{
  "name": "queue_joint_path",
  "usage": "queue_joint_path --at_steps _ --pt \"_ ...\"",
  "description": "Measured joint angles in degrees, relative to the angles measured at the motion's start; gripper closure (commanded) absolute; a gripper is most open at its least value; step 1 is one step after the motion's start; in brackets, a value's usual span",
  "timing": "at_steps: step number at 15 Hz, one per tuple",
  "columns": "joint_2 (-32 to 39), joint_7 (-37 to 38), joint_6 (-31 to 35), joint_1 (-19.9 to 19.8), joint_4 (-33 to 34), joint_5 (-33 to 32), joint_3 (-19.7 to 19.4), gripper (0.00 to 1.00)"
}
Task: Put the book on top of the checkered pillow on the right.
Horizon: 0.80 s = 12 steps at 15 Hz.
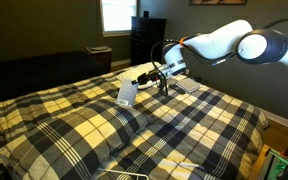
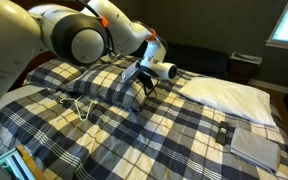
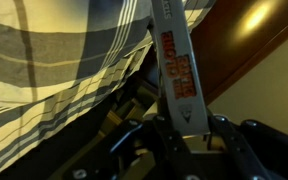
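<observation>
My gripper will move outward over the checkered pillow's top (image 1: 102, 109), then down, and release the book (image 1: 127, 92) there, because the book still hangs upright at the pillow's edge.
My gripper (image 1: 154, 78) is shut on the book (image 1: 127, 92), a thin grey-blue rectangle held on edge just above the checkered bedding. In the wrist view the book (image 3: 174, 65) runs up from between my fingers (image 3: 179, 128), showing red lettering on a pale strip. The checkered pillow (image 1: 89, 112) lies under and beside the book. It also shows in an exterior view (image 2: 94, 85), with my gripper (image 2: 144, 80) at its edge. The book itself is plain to see there.
A white pillow (image 2: 224, 93) lies beside the checkered one. A grey cloth (image 2: 256, 142) rests on the checkered blanket (image 2: 154, 130). A dark dresser (image 1: 147, 40) stands beside a window (image 1: 114, 14) behind the bed. A wall is close by (image 1: 284, 95).
</observation>
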Motion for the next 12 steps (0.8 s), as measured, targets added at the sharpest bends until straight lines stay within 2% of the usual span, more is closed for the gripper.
queue_joint_path --at_steps 3,9,10,12 --pt "5.0 3.7 1.2 0.0 4.2 5.5 -1.4 0.93" --pt "11.3 15.0 2.4 1.5 16.1 16.9 -0.8 0.93" --pt "12.0 17.2 3.1 2.4 17.8 17.1 -0.9 0.70" --pt "13.3 20.0 3.3 4.8 19.8 15.7 -1.9 0.70"
